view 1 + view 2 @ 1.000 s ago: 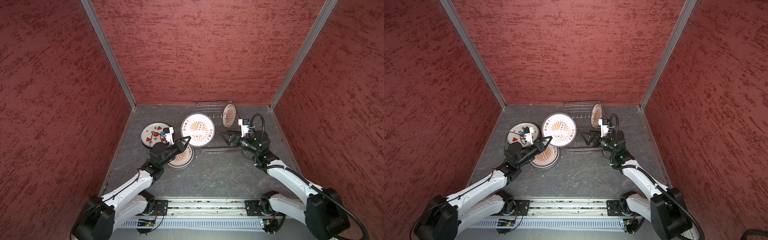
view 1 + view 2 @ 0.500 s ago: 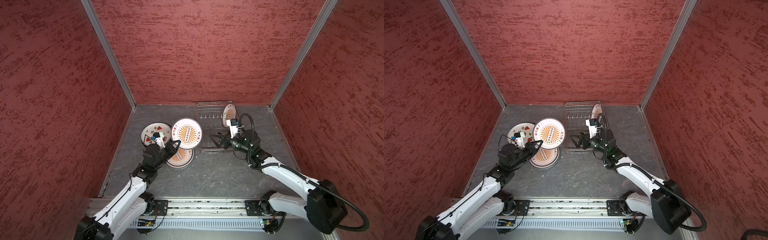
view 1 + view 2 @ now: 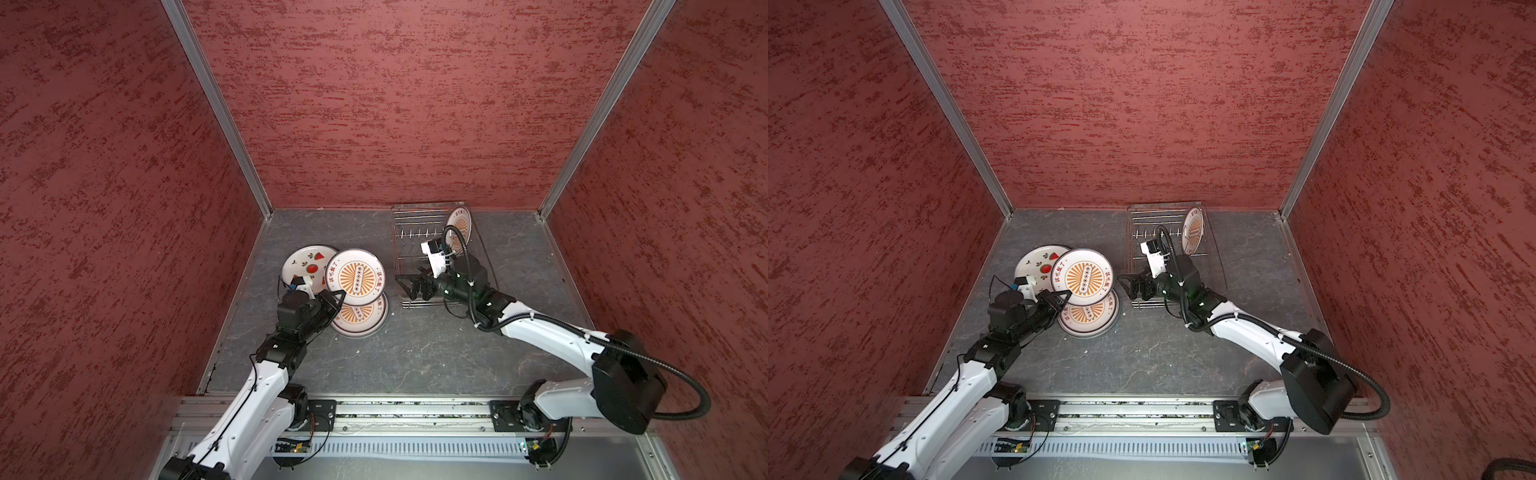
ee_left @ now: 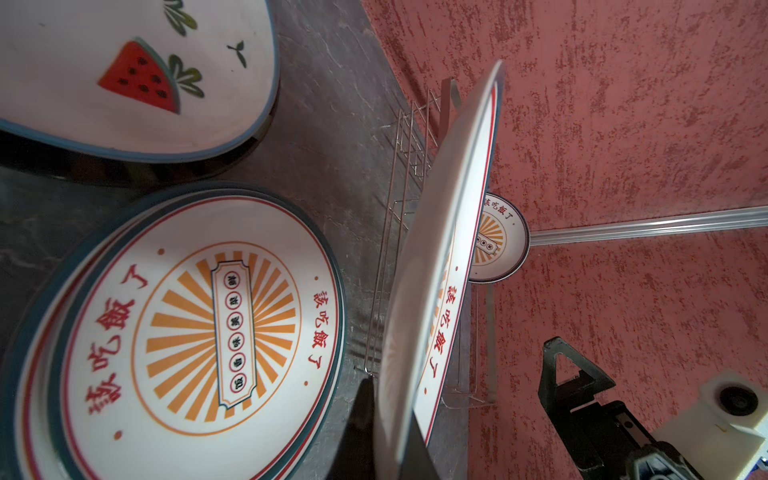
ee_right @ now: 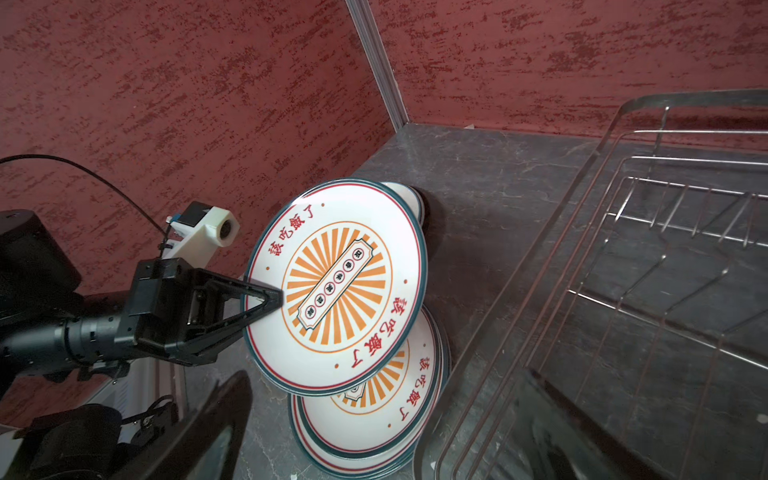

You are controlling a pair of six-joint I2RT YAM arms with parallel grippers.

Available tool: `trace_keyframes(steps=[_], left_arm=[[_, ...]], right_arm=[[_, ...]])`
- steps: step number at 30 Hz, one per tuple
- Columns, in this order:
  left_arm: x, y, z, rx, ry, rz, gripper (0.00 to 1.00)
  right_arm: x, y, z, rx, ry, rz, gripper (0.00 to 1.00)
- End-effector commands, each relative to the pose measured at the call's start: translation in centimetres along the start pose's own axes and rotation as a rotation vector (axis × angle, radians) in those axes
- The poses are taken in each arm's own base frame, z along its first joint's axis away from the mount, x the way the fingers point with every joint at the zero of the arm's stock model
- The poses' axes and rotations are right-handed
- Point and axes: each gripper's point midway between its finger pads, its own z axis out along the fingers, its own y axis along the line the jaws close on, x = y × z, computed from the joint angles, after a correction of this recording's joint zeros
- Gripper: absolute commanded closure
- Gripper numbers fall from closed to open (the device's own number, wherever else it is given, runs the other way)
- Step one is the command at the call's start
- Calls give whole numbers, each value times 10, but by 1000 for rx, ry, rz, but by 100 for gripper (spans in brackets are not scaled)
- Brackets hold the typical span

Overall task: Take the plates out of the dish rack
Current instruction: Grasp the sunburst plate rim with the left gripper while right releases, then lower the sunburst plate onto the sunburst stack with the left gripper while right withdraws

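Observation:
The left gripper lowers the sunburst plate down onto the top of the stack [image 3: 358,314] [image 4: 216,328] next and releases the plate's rim, since like plates already lie piled there.
My left gripper [image 3: 338,296] is shut on the rim of an orange sunburst plate [image 3: 355,279], held tilted just above a stack of like plates [image 3: 360,318] lying on the table. In the left wrist view the held plate [image 4: 440,249] runs edge-on between the fingers. A watermelon plate [image 3: 305,262] lies flat behind the stack. The wire dish rack [image 3: 398,232] stands to the right with one sunburst plate [image 3: 459,226] upright at its far right end. My right gripper [image 3: 405,286] hangs open and empty at the rack's near left corner, facing the held plate [image 5: 336,286].
Red textured walls close in the grey table on three sides. The rack's upright prongs [image 5: 685,216] stand bare along its middle. Both arms' bases sit on the rail [image 3: 395,411] at the front.
The left arm has carried the sunburst plate left and nearer, from beside the rack to over the stack. The right gripper has slid left along the rack's front, still open.

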Motion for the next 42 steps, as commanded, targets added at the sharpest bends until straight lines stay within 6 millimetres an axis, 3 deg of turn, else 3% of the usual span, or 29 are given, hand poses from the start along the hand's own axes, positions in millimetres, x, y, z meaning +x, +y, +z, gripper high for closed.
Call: trace_keyframes(steps=[1, 16, 22, 30, 35, 38, 42], left_arm=[[3, 7, -1, -25, 33, -23, 100], [26, 57, 1, -165, 92, -178, 100], [30, 69, 0, -181, 80, -215, 100], [39, 74, 3, -205, 124, -237, 100], [41, 77, -1, -228, 119, -248, 85], [40, 79, -2, -239, 98, -250, 69], [40, 79, -3, -249, 99, -248, 66]], right_arm=[[-7, 7, 10, 8, -5, -59, 1], [20, 10, 41, 2, 69, -75, 1], [23, 11, 52, 1, 89, -84, 1], [29, 9, 52, 49, 92, -93, 1], [26, 8, 48, 64, 88, -95, 1], [26, 8, 46, 66, 82, -96, 1], [25, 8, 44, 69, 79, -99, 1]])
